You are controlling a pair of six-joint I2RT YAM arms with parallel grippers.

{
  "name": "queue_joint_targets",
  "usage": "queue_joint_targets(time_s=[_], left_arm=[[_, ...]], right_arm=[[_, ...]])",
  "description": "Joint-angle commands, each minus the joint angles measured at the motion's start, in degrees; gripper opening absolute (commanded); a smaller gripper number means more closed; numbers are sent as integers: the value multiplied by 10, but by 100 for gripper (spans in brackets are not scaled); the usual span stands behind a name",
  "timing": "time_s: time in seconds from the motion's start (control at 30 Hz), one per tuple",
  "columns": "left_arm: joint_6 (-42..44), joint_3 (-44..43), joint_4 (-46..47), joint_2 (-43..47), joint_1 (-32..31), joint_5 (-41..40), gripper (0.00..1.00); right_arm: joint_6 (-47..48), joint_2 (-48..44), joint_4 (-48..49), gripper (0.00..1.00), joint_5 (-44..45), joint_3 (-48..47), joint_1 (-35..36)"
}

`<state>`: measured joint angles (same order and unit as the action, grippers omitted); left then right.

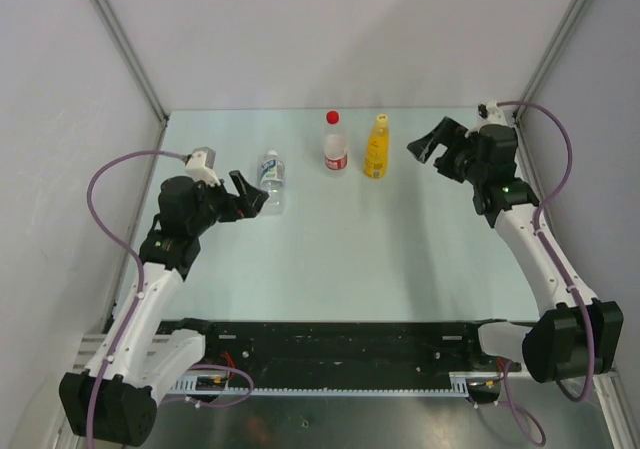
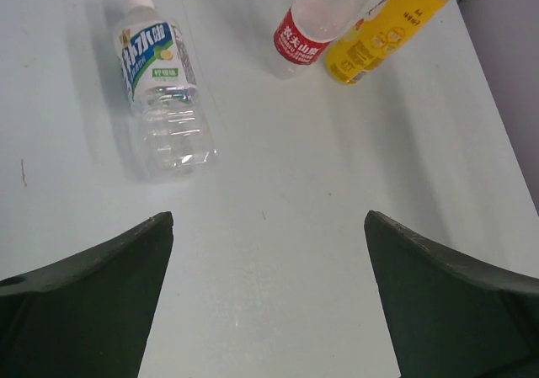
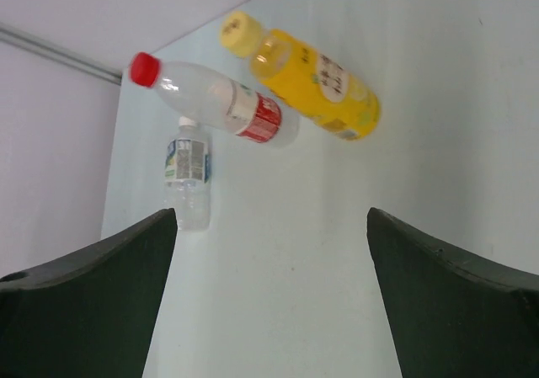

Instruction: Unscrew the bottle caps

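Observation:
The bottle with the yellow cap (image 1: pixel 381 120) stands nearest. My right gripper will next turn and swing to the left in the top view, then close on that cap.
Two bottles stand and one lies on its side, to their left, at the back of the table. The blue-white label bottle (image 1: pixel 272 174) has a white cap (image 1: pixel 270 155). The red-white label bottle (image 1: pixel 335 152) has a red cap (image 1: pixel 332 117). The yellow bottle (image 1: pixel 376 154) has a yellow cap (image 1: pixel 381 120). My left gripper (image 1: pixel 251 192) is open and empty, just left of the blue-label bottle (image 2: pixel 160 92), not touching it. My right gripper (image 1: pixel 429 143) is open and empty, right of the yellow bottle (image 3: pixel 320 87). The right wrist view shows all three caps: yellow (image 3: pixel 238 33), red (image 3: pixel 144 69), white (image 3: pixel 187 124).
Grey walls with metal corner posts (image 1: pixel 125 44) close in the table (image 1: pixel 360 249) at the left, back and right. A black rail (image 1: pixel 330 344) with the arm bases runs along the near edge.

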<state>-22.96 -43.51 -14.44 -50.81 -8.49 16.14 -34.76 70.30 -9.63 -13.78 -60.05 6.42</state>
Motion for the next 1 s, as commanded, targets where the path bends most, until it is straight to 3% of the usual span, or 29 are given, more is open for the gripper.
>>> queue_joint_targets(time_s=[0.0, 0.27, 0.57, 0.77, 0.97], left_arm=[[19, 5, -2, 23, 4, -3, 100], [42, 18, -4, 11, 4, 0, 99], [59, 9, -7, -15, 4, 44, 99], [63, 3, -8, -31, 4, 60, 99], [61, 6, -8, -42, 4, 58, 99]], right_arm=[[60, -2, -56, 99, 51, -86, 36], [140, 26, -76, 99, 130, -140, 114], [216, 132, -86, 99, 316, -235, 216], [252, 240, -103, 99, 380, -329, 226], [255, 355, -138, 99, 350, -445, 197]])
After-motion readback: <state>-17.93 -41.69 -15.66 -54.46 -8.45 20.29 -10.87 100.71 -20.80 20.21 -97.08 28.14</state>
